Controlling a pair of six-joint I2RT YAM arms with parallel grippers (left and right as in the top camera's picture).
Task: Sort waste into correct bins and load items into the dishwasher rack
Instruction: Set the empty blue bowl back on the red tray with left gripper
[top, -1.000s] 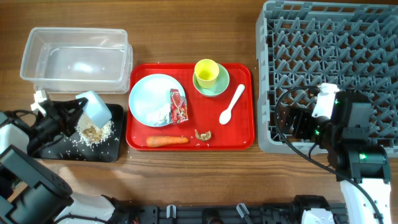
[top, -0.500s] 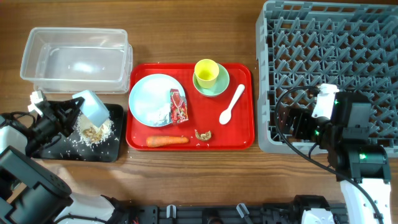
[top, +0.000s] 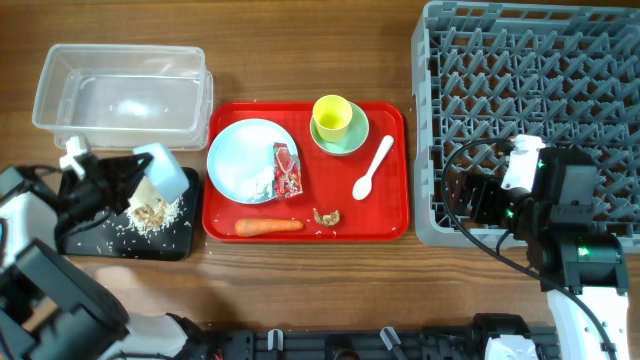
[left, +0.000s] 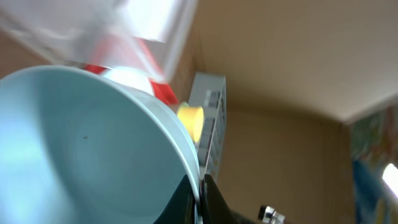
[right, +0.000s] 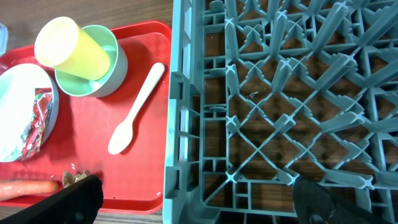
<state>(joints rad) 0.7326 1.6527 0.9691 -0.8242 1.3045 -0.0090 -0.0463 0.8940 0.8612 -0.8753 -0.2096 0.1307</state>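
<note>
The bowl (top: 160, 170) is empty inside, so my left gripper will carry it to the right in the overhead view and down onto the bare red patch by the spoon.
My left gripper (top: 138, 178) is shut on the rim of the light blue bowl (top: 160, 170) and holds it tipped over the black tray (top: 95, 240). White rice crumbs (top: 165, 212) and a brownish scrap (top: 148, 211) lie on that tray under the bowl. The bowl's inside (left: 81, 143) fills the lower left of the left wrist view, with the fingers (left: 202, 190) pinching its rim. My right gripper (right: 199, 208) is open and empty over the grey rack's (top: 540, 90) front left corner (right: 186, 124). The clear tub (top: 120, 95) is empty.
The red serving tray (top: 392, 215) holds the blue plate (top: 240, 155) with the red wrapper (top: 287, 168) and a white lump, the carrot (top: 270, 226), a brown scrap (top: 326, 215), the white spoon (top: 373, 168) and the yellow-green cup (top: 332, 117) on its green saucer (top: 350, 140).
My left gripper has shifted the bowl a little right and up over the black tray, leaving the rice and scrap more exposed. The right arm has not moved.
</note>
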